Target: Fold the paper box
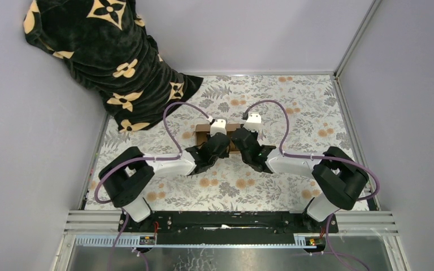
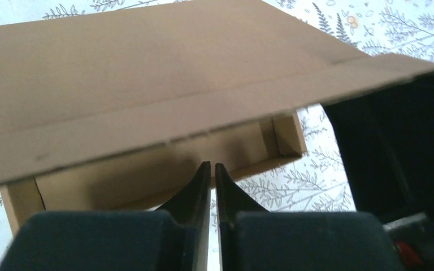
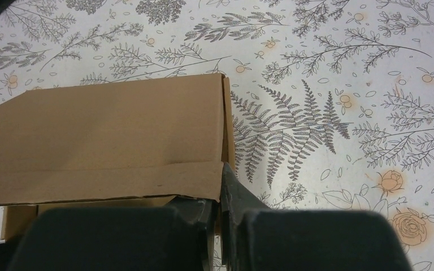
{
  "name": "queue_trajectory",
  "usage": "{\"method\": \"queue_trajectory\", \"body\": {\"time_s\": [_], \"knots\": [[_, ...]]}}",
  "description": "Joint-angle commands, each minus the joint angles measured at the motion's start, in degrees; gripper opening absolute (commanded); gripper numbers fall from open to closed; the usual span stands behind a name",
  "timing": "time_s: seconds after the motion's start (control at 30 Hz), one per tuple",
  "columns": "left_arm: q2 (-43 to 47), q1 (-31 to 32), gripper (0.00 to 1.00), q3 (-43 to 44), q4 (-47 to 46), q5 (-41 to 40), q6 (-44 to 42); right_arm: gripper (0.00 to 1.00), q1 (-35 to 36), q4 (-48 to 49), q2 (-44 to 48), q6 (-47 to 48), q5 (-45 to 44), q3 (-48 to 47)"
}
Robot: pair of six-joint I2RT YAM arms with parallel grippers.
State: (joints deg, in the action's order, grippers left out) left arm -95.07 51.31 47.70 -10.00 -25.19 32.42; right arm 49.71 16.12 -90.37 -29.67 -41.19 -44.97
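Observation:
The tray is below, so next my right gripper should bring the front flap of the lid down toward the front side of the tray and let go of the flap there.
The paper box [image 1: 202, 133] is brown corrugated cardboard in the middle of the floral table, mostly covered by both grippers in the top view. In the left wrist view the paper box [image 2: 147, 73] shows a wide lid panel tilted over a shallow tray. My left gripper [image 2: 209, 165] is shut with only a slit between its tips, just in front of the tray's front wall, holding nothing. My right gripper [image 3: 221, 169] is shut at the box's [image 3: 113, 124] right front corner. The lid's front flap lies over its left finger. Whether cardboard is pinched there I cannot tell.
A black blanket with tan flower shapes [image 1: 107, 62] hangs over the back left corner. Aluminium rails [image 1: 347, 107] border the table on the right. The dark bulk of the right gripper [image 2: 395, 141] fills the right side of the left wrist view.

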Motion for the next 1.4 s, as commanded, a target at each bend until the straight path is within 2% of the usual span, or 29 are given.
{"method": "queue_trajectory", "body": {"time_s": [0.0,0.4,0.57,0.8,0.97,1.07,1.27,1.37], "knots": [[3.96,1.31,0.12,-2.73,-6.01,0.36,0.09,0.00,1.29,-4.45,-1.70,-0.66,-3.49,-3.29],[12.26,4.15,0.30,-11.94,-6.62,1.26,2.99,0.00,1.79,-7.77,-3.30,-0.26,-6.67,-4.70],[18.30,4.99,0.31,-14.80,-2.87,0.82,4.67,0.00,1.79,-7.20,-3.41,0.80,-7.23,-3.97],[28.57,6.05,0.26,-16.62,5.22,-0.21,6.88,0.00,1.85,-4.95,-4.02,3.15,-7.14,-2.98],[35.01,6.17,0.29,-13.45,11.30,-2.96,6.07,0.00,1.88,-2.21,-3.66,5.17,-6.20,-1.14],[35.98,6.17,0.31,-8.96,13.01,-4.70,4.00,0.00,1.88,-1.13,-3.63,6.07,-5.76,-0.41],[30.27,4.88,0.39,-0.13,12.98,-7.19,-0.90,0.00,1.88,-0.39,-4.19,7.72,-4.91,-0.32],[24.78,0.06,0.40,2.31,11.17,-2.14,-1.50,0.00,1.88,-0.03,-3.99,8.16,-4.90,0.08]]}}
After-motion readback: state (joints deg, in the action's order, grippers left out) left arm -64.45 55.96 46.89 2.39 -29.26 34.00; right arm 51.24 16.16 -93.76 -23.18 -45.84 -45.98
